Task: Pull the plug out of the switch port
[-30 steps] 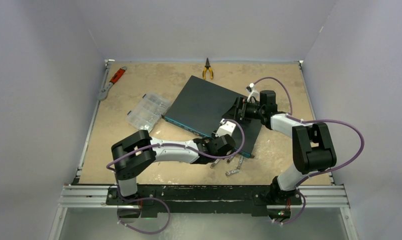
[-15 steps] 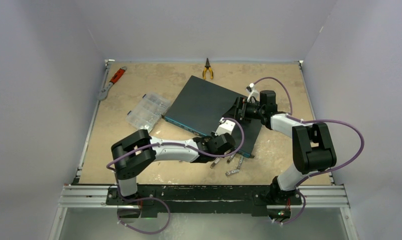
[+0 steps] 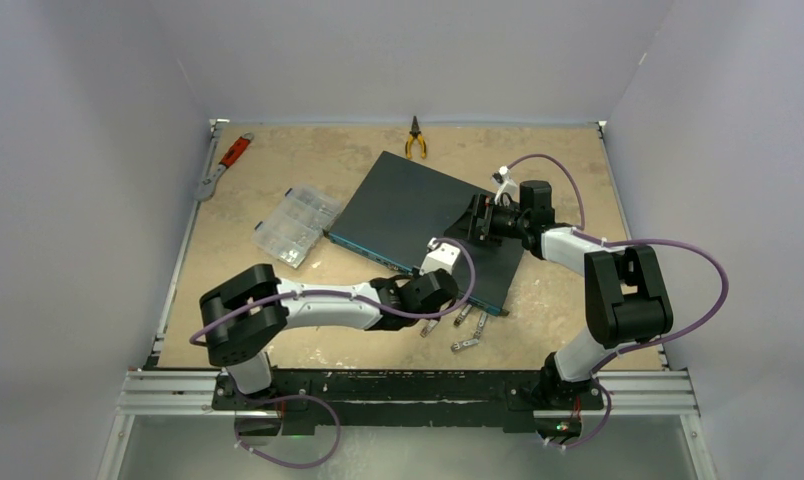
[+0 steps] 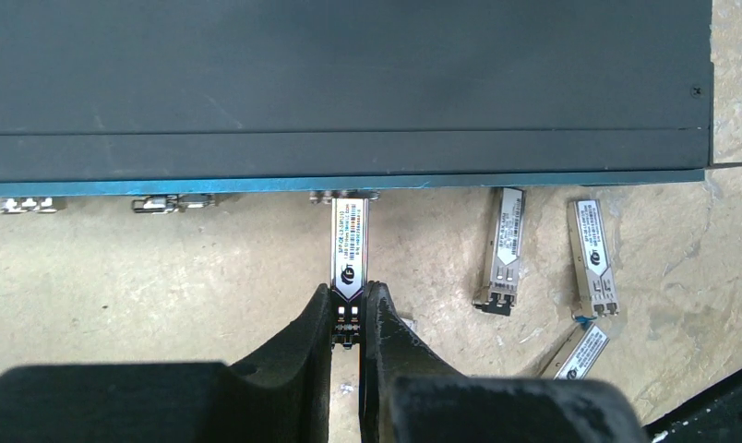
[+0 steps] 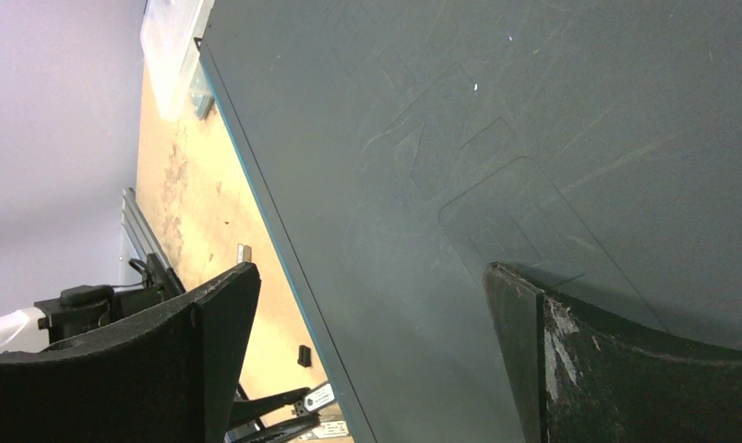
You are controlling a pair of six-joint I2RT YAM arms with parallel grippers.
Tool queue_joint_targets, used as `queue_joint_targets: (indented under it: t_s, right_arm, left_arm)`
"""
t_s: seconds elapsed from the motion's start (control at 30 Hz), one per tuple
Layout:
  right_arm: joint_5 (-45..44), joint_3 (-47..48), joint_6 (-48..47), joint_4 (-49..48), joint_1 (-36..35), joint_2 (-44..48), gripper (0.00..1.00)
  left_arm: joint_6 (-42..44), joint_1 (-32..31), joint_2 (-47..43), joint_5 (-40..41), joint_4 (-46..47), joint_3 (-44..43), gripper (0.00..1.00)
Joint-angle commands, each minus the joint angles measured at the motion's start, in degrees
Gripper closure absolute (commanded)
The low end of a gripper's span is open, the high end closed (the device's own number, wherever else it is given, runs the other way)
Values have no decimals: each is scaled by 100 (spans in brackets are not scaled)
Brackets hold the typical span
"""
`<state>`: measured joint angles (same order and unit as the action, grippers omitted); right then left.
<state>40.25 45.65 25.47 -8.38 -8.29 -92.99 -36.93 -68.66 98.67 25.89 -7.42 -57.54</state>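
Note:
The left gripper eases clear of the port face (image 4: 349, 185) and to the left in the top view next, over bare tabletop, since loose plugs crowd the other side.
The switch (image 3: 418, 215) is a flat dark-teal box lying aslant mid-table, its blue-edged port face (image 4: 349, 185) turned toward the arms. A silver labelled plug (image 4: 349, 245) sticks straight out from that face, its far end at the port opening. My left gripper (image 4: 349, 309) is shut on the plug's outer end, one finger on each side. In the top view the left gripper (image 3: 433, 322) sits just in front of the switch's near edge. My right gripper (image 5: 369, 272) stands wide open over the switch top (image 5: 496, 185), holding nothing.
Three loose plugs (image 4: 503, 249) (image 4: 594, 257) (image 4: 580, 355) lie on the table right of the held one. Other plugs (image 4: 173, 201) sit in ports to the left. A clear compartment box (image 3: 296, 225), a wrench (image 3: 225, 165) and pliers (image 3: 415, 140) lie farther off.
My left gripper has closed on the plug and the left arm has drawn back and swung leftward. The right arm has not moved.

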Motion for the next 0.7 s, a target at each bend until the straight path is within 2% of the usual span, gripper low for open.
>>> queue_joint_targets:
  t_s: [0.0,0.33,0.67]
  right_arm:
    - [-1467,-289,-506,904,165,-528,1]
    - [-1467,-310,-508,865,165,-538,1]
    - [-1467,-318,-507,865,170,-561,2]
  left_arm:
    - [-104,16,-405,205,-53,159,100]
    - [-254,57,-651,538,-375,430,100]
    - [-49,583,-1033,632,-756,620,100]
